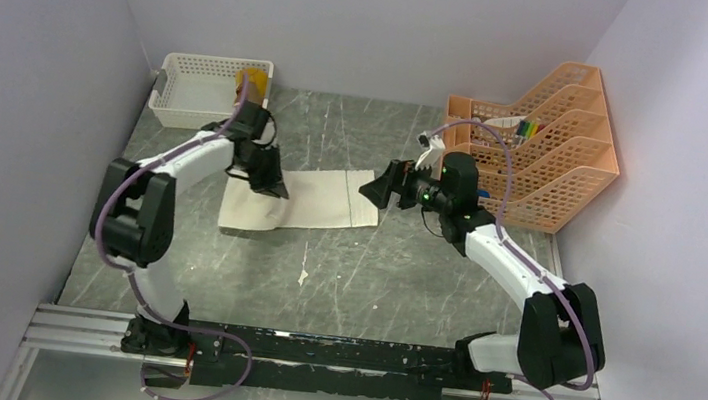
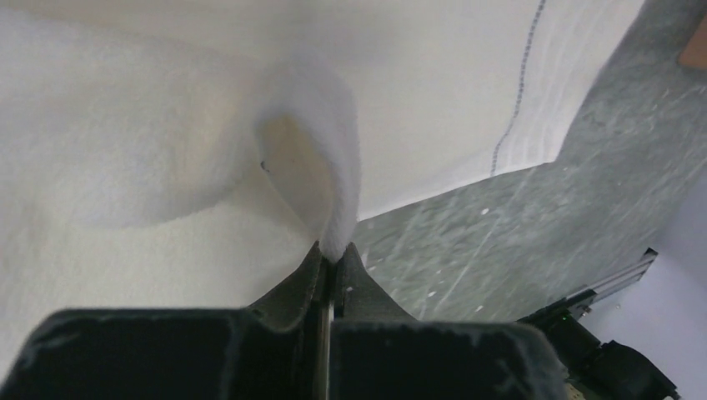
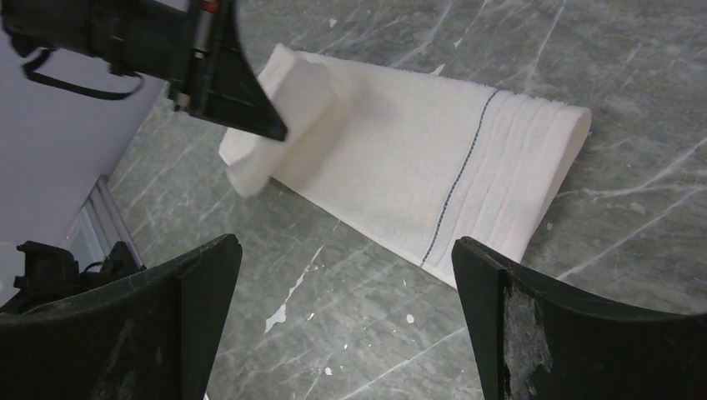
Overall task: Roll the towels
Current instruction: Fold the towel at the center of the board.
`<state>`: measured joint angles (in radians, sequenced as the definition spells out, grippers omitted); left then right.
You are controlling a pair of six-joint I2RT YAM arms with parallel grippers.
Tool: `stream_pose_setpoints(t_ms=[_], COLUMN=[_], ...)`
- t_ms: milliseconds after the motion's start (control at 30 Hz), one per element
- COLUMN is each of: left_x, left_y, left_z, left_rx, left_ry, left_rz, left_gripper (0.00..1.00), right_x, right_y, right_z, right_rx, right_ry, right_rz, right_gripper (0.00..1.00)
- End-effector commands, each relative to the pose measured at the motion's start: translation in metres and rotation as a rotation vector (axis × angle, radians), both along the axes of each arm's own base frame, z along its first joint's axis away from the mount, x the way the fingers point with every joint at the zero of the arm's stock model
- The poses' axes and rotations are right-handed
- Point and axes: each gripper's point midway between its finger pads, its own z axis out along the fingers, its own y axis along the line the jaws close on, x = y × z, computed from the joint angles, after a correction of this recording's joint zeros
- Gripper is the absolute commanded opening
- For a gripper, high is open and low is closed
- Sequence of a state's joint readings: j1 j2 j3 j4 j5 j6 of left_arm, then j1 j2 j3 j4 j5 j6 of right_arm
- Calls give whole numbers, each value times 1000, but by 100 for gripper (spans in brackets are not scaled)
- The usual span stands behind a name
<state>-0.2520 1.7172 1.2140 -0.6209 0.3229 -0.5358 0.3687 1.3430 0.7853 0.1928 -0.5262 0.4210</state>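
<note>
The towel's pinched end will go with my left gripper over the towel's flat part toward its stitched end, still uncovered, and be released there.
A cream towel [image 1: 325, 200] lies flat in the middle of the table, its stitched end [image 3: 508, 158] toward the right. My left gripper [image 1: 273, 187] is shut on the towel's left end [image 2: 338, 225], which is lifted and curled over the flat part [image 3: 292, 92]. In the left wrist view the fingertips [image 2: 321, 262] pinch that fold of cloth. My right gripper [image 3: 346, 246] hangs open just off the towel's right end, above bare table, with nothing between its fingers. A mustard-yellow towel [image 1: 253, 81] shows in the white basket.
The white lattice basket [image 1: 203, 92] stands at the back left, close behind my left arm. An orange file rack [image 1: 547, 147] stands at the back right, behind my right arm. Walls close in on both sides. A metal rail [image 1: 313, 351] runs along the near edge.
</note>
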Motion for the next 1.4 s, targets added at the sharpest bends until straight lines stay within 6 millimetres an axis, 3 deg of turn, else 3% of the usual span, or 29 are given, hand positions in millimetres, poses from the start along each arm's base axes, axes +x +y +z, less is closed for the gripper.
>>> stream_pose_setpoints(t_ms=[0,200,367,567,1000,1367], left_x=[29,51,63,63,61,66], left_y=[-59,-116,-146,-163,-198,-205], left_z=[13,7,3,-7,-4,-18], left_rx=[-117,-149,-206,-239,-316,-345], left_ry=[-40,-38,-47,-27,-34,-44], left_rz=[-11,-73,-76,-76,-58,-15], left_gripper=[7,7,7,7,7,7], right_x=[0,-3,-3,-4,-1,-1], right_y=[-2,-12,-18,-21,-26,-28], right_z=[19,23,24,24,22,18], right_rx=[9,-24,-43,-57,-67,-73], right_ry=[-51,-79,-87,-96,-99,-93], right_rz=[-6,-41,-56,-69,-97,-106], right_gripper=[100,100,100,100,100,100])
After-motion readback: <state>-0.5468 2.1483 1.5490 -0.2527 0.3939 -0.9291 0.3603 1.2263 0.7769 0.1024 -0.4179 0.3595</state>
